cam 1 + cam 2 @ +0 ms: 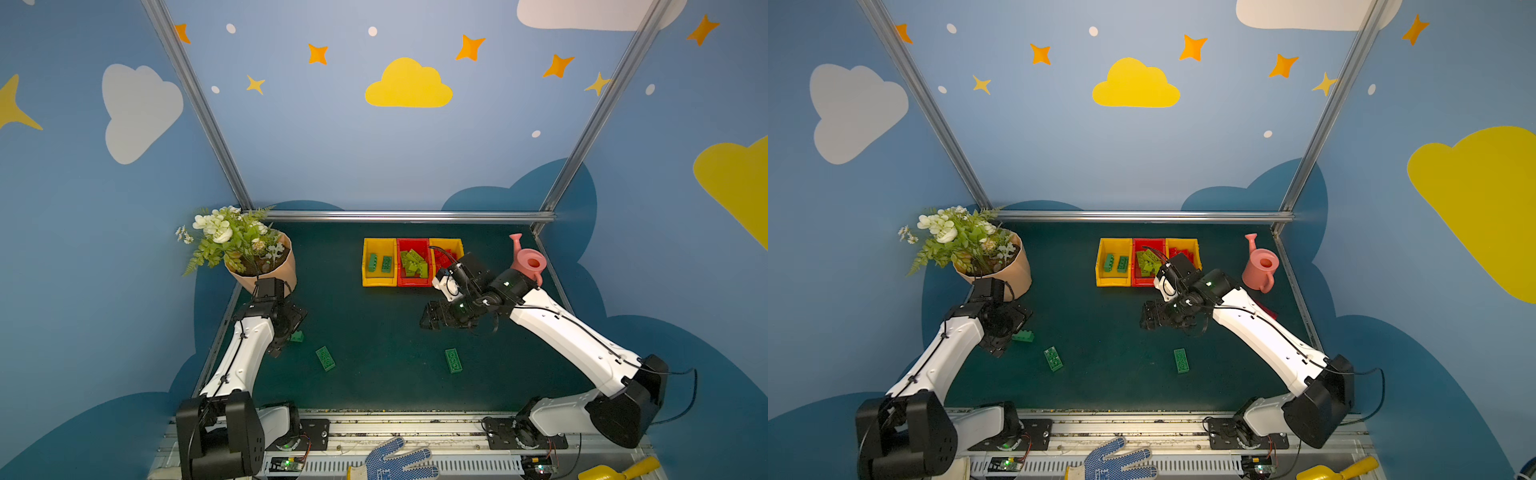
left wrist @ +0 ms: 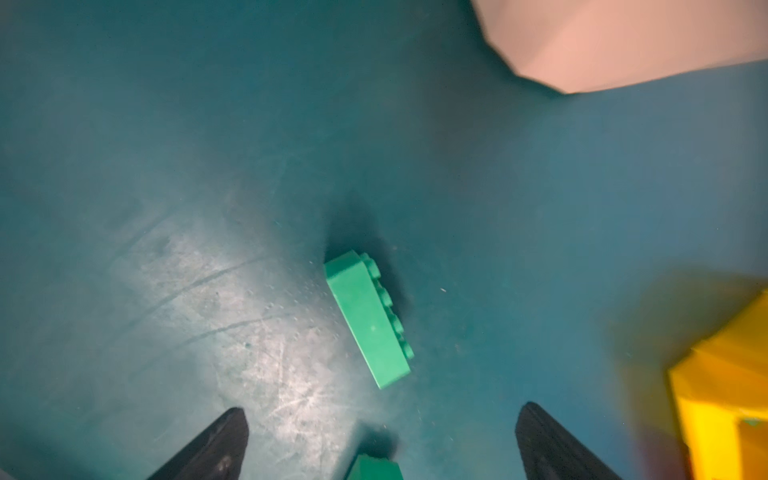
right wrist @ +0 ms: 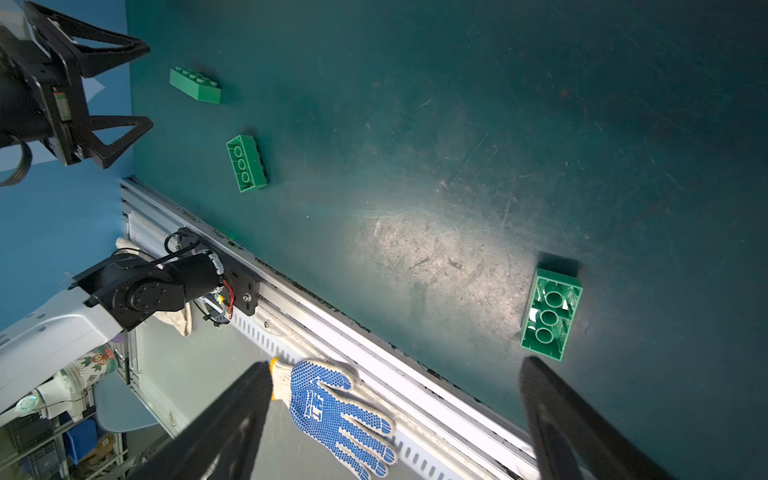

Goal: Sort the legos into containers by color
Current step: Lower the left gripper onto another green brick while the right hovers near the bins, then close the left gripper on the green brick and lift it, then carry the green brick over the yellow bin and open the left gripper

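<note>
The side-lying brick (image 1: 1023,336) (image 2: 369,321) is below, and its long sides face my fingers. I will next lower my open left gripper around it and close across its width.
Three dark green legos lie on the green table: one on its side (image 1: 297,336) (image 2: 368,320), and two upside down (image 1: 325,358) (image 1: 453,360) (image 3: 550,313). The containers stand in a row at the back. The left yellow bin (image 1: 365,266) holds two dark green bricks, the red bin (image 1: 400,274) holds lime green ones, and the right yellow bin (image 1: 457,245) holds red ones, partly hidden by my right arm. My left gripper (image 1: 286,332) (image 2: 380,415) is open, pointing down over the side-lying brick. Another green brick's edge (image 2: 376,467) shows between its fingers. My right gripper (image 1: 430,318) (image 3: 395,365) hangs open and empty before the bins.
A tan flowerpot (image 1: 266,270) with white flowers stands at the back left, close behind my left wrist. A pink watering can (image 1: 528,262) stands at the back right. A blue-dotted glove (image 1: 395,459) and a yellow scoop (image 1: 615,469) lie past the front rail (image 1: 415,428).
</note>
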`<state>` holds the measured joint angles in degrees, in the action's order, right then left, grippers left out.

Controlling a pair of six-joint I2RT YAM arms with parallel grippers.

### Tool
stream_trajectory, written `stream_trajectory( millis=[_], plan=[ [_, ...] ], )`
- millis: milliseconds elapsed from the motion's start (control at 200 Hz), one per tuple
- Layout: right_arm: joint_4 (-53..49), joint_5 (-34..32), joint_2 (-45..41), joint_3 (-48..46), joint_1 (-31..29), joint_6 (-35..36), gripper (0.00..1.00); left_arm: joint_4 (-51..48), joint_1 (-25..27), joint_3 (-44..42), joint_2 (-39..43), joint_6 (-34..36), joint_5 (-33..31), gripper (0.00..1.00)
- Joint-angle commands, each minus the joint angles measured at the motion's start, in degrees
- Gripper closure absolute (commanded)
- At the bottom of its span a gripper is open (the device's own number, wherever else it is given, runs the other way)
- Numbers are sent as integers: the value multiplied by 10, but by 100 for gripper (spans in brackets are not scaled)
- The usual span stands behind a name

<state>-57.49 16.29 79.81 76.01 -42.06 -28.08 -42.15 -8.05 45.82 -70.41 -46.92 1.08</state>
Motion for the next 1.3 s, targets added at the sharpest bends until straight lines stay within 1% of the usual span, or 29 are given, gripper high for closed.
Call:
stream_trajectory(
  millis=[0,155,300,365,461,481,601,656,701,836,891,946,1071,1171,1291],
  plan=[
    [-14,-9,16,21,-1,5,9,5,-7,17,-35,9,8,0],
    [-16,-12,29,28,0,8,9,28,-10,18,-94,19,15,1],
    [-24,-14,44,40,2,15,9,44,-15,26,-140,21,12,6],
    [-27,-15,49,45,3,18,9,47,-15,30,-161,22,14,10],
    [-30,-18,54,49,6,21,9,45,-16,34,-184,29,16,21],
    [-30,-18,55,48,7,21,9,46,-16,34,-187,29,16,25],
    [-31,-16,58,46,11,21,9,39,-16,39,-192,35,17,59],
    [-30,-16,59,43,13,20,9,30,-15,46,-191,39,16,69],
    [-30,-15,59,42,14,19,9,23,-14,54,-188,44,17,75],
    [-30,-14,59,42,20,15,9,-1,5,90,-181,61,17,83],
    [-30,-14,56,42,22,14,9,-14,21,120,-181,72,19,84],
    [-31,-17,52,42,23,12,9,-27,49,156,-185,82,17,84],
    [-32,-24,42,38,24,5,9,-62,119,278,-225,100,0,84],
    [-35,-31,31,32,25,0,9,-93,176,403,-294,122,-7,84],
    [-39,-46,12,24,27,-11,9,-123,228,555,-393,152,-9,84]
  ],
)
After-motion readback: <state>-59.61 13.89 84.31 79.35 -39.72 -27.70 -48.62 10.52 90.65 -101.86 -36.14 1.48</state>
